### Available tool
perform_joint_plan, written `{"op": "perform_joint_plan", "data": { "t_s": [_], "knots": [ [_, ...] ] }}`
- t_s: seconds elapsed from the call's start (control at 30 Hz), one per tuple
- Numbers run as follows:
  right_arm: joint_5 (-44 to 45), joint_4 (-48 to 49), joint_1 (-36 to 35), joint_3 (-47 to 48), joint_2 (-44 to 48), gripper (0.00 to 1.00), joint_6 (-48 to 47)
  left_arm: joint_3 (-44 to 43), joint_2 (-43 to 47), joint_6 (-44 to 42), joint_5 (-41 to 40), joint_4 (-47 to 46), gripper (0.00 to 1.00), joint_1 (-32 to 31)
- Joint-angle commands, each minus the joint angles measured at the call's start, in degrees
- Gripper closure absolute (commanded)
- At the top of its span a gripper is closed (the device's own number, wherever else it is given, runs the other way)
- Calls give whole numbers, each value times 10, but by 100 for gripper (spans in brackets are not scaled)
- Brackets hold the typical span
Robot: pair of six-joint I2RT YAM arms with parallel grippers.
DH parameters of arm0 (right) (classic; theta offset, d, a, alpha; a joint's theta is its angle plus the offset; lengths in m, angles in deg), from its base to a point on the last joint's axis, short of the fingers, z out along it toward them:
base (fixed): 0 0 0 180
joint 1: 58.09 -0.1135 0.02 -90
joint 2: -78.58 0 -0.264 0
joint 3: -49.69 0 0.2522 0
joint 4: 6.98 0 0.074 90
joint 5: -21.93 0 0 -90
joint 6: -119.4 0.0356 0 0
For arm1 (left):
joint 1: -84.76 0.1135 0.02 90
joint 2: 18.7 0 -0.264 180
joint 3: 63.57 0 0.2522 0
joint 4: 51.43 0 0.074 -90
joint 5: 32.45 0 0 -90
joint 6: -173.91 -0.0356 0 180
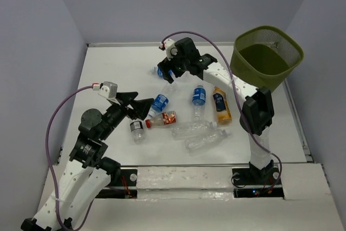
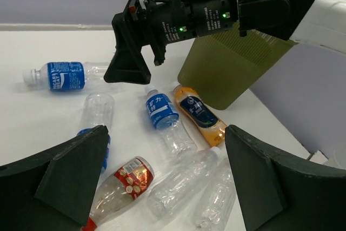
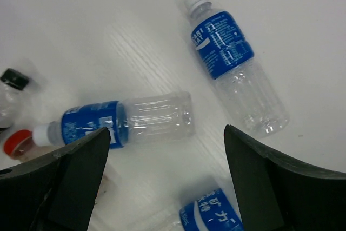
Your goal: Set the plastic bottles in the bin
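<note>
The right gripper comes down next onto the middle of the far blue-labelled bottle [image 3: 233,74], at its label's edge. Bare table on both sides leaves room for the fingers.
The olive-green mesh bin [image 1: 267,58] stands at the far right and shows behind the right arm in the left wrist view [image 2: 238,63]. Several plastic bottles lie on the table: blue-labelled ones [image 1: 159,104] [image 1: 198,97] [image 1: 158,72], an orange-filled one [image 1: 221,105], a red-labelled one [image 1: 163,118], a dark-labelled one [image 1: 137,130] and two label-less ones [image 1: 192,129] [image 1: 208,139]. My right gripper [image 1: 168,74] is open and empty above the far blue-labelled bottles [image 3: 232,68] [image 3: 119,123]. My left gripper [image 1: 141,104] is open and empty above the red-labelled bottle [image 2: 121,185] and a label-less bottle [image 2: 181,182].
The white table [image 1: 108,74] is walled by grey panels at the back and both sides. The right arm's forearm [image 1: 238,87] stretches over the table between the bin and the bottle cluster. The bin sits at the table's right edge.
</note>
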Motion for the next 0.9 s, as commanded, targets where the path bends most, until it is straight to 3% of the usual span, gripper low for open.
{"op": "perform_joint_plan", "data": {
  "t_s": [0.0,0.3,0.53,0.87],
  "knots": [
    [57,-11,7,97,-53,8,-123,-6,-11,-3,-41,4,1,-7],
    [-31,-57,69,269,-216,7,-151,-10,-40,-5,-45,8,1,-9],
    [-92,-63,69,316,-270,6,-159,-13,-69,-8,-48,13,1,-5],
    [-99,-51,74,370,-337,6,-167,-26,-134,-4,-56,38,1,8]
  ]
}}
